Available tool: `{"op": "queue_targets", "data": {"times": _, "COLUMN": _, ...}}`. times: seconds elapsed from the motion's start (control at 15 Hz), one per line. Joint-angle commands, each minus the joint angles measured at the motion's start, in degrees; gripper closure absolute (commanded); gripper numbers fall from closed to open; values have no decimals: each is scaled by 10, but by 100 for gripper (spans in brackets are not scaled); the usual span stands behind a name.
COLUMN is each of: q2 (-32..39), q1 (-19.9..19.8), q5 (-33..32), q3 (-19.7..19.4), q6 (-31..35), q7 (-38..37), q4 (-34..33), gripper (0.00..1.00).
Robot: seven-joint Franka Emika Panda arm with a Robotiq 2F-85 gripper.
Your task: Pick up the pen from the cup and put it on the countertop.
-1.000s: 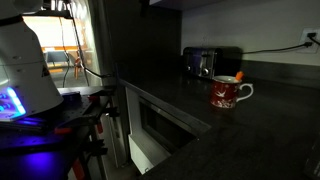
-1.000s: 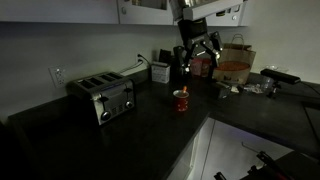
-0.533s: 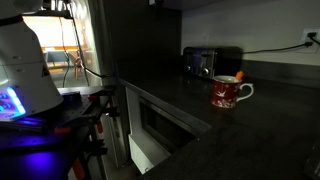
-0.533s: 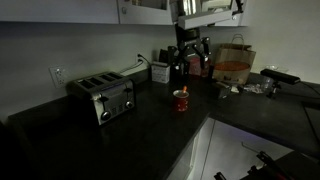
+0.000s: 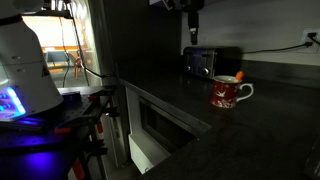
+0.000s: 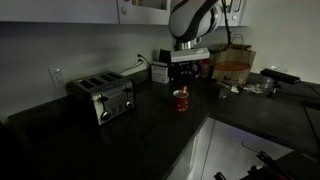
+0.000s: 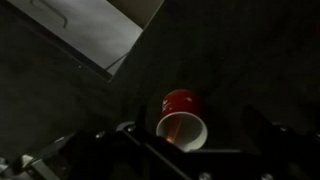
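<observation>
My gripper moves down, open, onto the orange pen's upper end (image 5: 239, 75) below it next, since that end of the pen sticks out above the red mug's rim.
The red mug (image 5: 228, 93) with a white handle stands upright on the dark countertop (image 5: 265, 135). It also shows in an exterior view (image 6: 181, 101). The orange pen (image 5: 239, 76) sticks out of its rim. In the wrist view the mug (image 7: 180, 104) lies straight below the camera, and the pen (image 7: 172, 131) leans against its white inside. My gripper (image 7: 185, 152) is open, with one finger on each side of the mug and well above it. It hangs above the mug in both exterior views (image 6: 189, 66) (image 5: 193, 18).
A metal toaster (image 6: 103, 97) stands on the counter by the wall, and also shows behind the mug (image 5: 204, 62). A brown bag (image 6: 235, 64) and small items (image 6: 262, 86) crowd the counter beyond the mug. A white box (image 6: 160, 72) stands at the wall.
The arm has swung and turned, bringing the gripper over the mug. It now shows at the top of the exterior view that lacked it. Mug and pen have not moved.
</observation>
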State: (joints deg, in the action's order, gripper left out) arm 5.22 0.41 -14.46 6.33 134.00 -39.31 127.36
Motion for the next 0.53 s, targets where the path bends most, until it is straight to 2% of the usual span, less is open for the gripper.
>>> {"op": "queue_targets", "data": {"times": 0.0, "q2": 59, "q1": 21, "q5": -11, "q3": -35, "q6": 40, "q7": -47, "q4": -36, "gripper": 0}}
{"op": "queue_targets", "data": {"times": 0.47, "q2": 119, "q1": 53, "q5": 4, "q3": -95, "q6": 128, "q7": -84, "q4": -59, "gripper": 0}}
